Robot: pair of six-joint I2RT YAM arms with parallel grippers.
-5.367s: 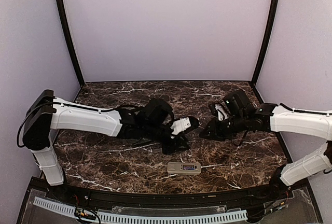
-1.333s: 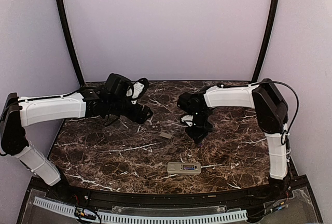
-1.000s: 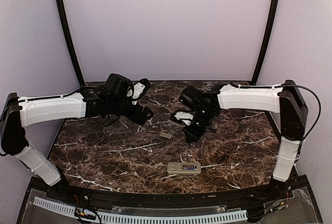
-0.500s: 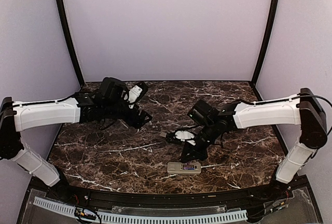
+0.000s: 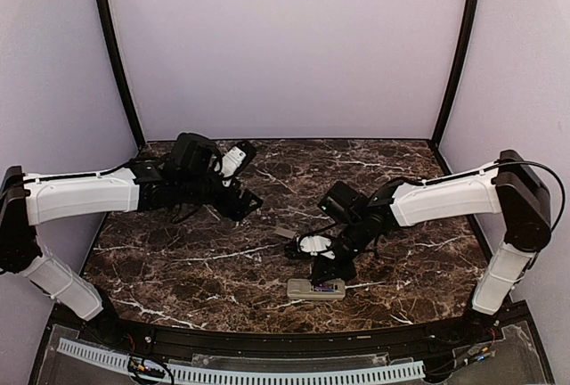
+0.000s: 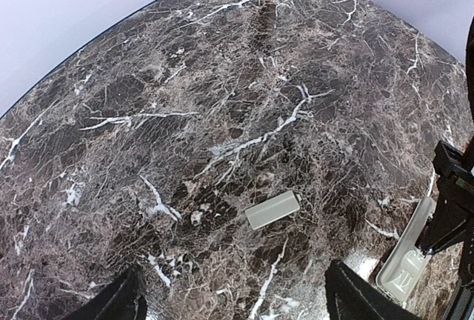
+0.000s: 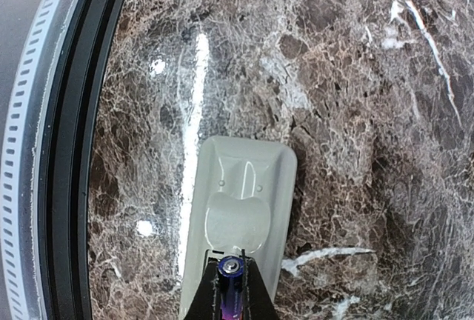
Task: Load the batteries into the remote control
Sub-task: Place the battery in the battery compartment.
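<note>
The remote's battery compartment (image 5: 327,288) is just below my right gripper. The blue-purple battery is already lined up along the remote, so next my right gripper needs to lower it into the compartment and let go of it.
The remote control (image 5: 313,290) lies back up near the table's front edge; it also shows in the right wrist view (image 7: 241,209) and at the lower right of the left wrist view (image 6: 404,267). My right gripper (image 5: 326,269) hovers just over the remote's battery end. In the right wrist view this gripper (image 7: 232,294) is shut on a blue-purple battery (image 7: 230,283) lying along its fingers. A blue spot shows in the remote's compartment in the top view; I cannot tell whether it is the other battery. My left gripper (image 5: 247,203) is open and empty (image 6: 237,294) above the table's left-middle.
A small flat grey cover piece (image 5: 283,233) lies on the marble between the grippers, and shows in the left wrist view (image 6: 272,210). The table's black front rim (image 7: 74,150) and a ribbed white strip (image 7: 26,157) run close beside the remote.
My right gripper has moved from the table's middle toward the front edge and now sits over the remote with the battery. My left arm has moved to the left.
</note>
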